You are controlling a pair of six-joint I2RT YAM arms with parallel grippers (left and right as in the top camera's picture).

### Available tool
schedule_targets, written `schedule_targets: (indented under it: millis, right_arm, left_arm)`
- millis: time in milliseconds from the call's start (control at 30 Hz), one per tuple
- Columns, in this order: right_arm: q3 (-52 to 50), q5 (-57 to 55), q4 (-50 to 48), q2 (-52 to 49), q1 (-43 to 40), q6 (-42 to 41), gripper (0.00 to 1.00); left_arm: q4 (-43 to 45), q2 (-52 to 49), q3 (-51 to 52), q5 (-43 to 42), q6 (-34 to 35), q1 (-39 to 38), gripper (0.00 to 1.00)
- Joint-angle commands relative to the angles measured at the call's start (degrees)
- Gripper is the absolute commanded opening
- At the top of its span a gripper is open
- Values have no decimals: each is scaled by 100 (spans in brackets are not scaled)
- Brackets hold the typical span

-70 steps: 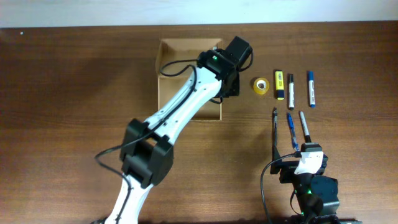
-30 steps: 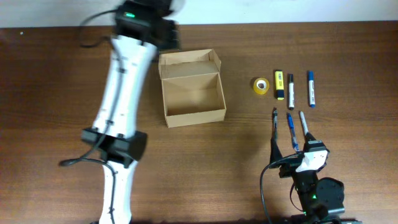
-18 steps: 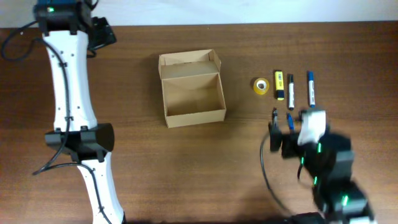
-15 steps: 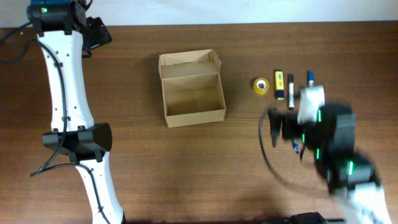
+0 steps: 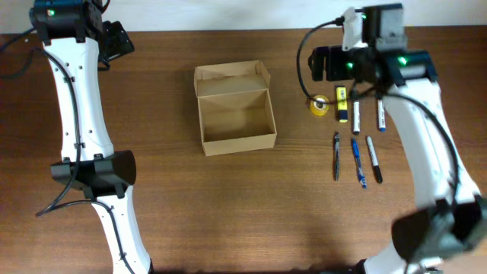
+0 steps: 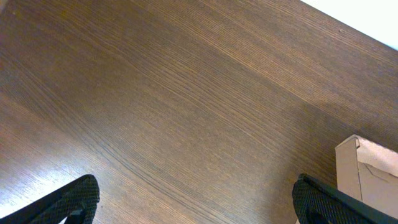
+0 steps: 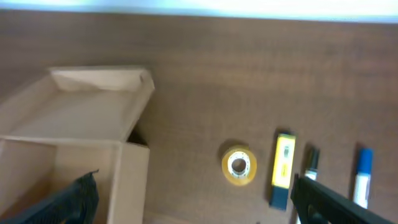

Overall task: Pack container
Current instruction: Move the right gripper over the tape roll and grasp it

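Next I will lower my right gripper onto the tape roll (image 5: 319, 105) at the tape roll's side nearest the box, one finger into its hole, since it lies flat with its hole facing up.
The container (image 5: 234, 114) is a tan cardboard box in the middle of the table. Its flap lid (image 5: 232, 78) stands open at the back, and nothing shows inside. My left gripper (image 5: 118, 39) is open over bare wood at the far left corner, well away from the box. In the left wrist view its fingertips (image 6: 73, 200) are spread wide, and one corner of the container (image 6: 373, 168) shows at the right. My right gripper (image 5: 319, 64) hangs open above the gap between the box and a yellow tape roll (image 5: 319, 105); its wrist view shows the container (image 7: 93, 124) and the tape roll (image 7: 239, 165).
Right of the tape lie a yellow highlighter (image 5: 342, 104), a black marker (image 5: 356, 112) and a blue marker (image 5: 380, 114). Nearer the front are three pens (image 5: 358, 161). The highlighter (image 7: 283, 168) and blue marker (image 7: 362, 174) show in the right wrist view.
My right arm has risen from the table's front edge and swung to the back, above the tape and markers. My left arm went from the box to the far left corner and opened wide.
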State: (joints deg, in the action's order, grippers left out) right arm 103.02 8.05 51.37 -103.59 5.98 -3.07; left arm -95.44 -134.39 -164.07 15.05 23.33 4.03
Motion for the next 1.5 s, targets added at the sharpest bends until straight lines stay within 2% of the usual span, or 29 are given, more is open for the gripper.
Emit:
schedule_targets:
  millis: [0, 200, 300, 367, 767, 1467]
  right_arm:
    - [251, -94, 214, -691, -31, -195, 99]
    - [254, -76, 435, -1591, 87, -195, 99]
    - [254, -74, 417, -1823, 127, -195, 89]
    - [254, -79, 398, -1941, 151, -192, 86]
    - [251, -101, 256, -2389, 201, -195, 86]
    - [251, -170, 205, -2876, 199, -195, 75]
  left_arm:
    - [-20, 26, -83, 42, -31, 11, 100]
    - [-22, 26, -83, 42, -31, 11, 100]
    - [-22, 26, -83, 42, -31, 11, 100]
    - [-22, 26, -83, 42, -31, 11, 100]
    - [-20, 26, -83, 42, -31, 11, 100]
    - [-22, 26, -83, 42, -31, 15, 100]
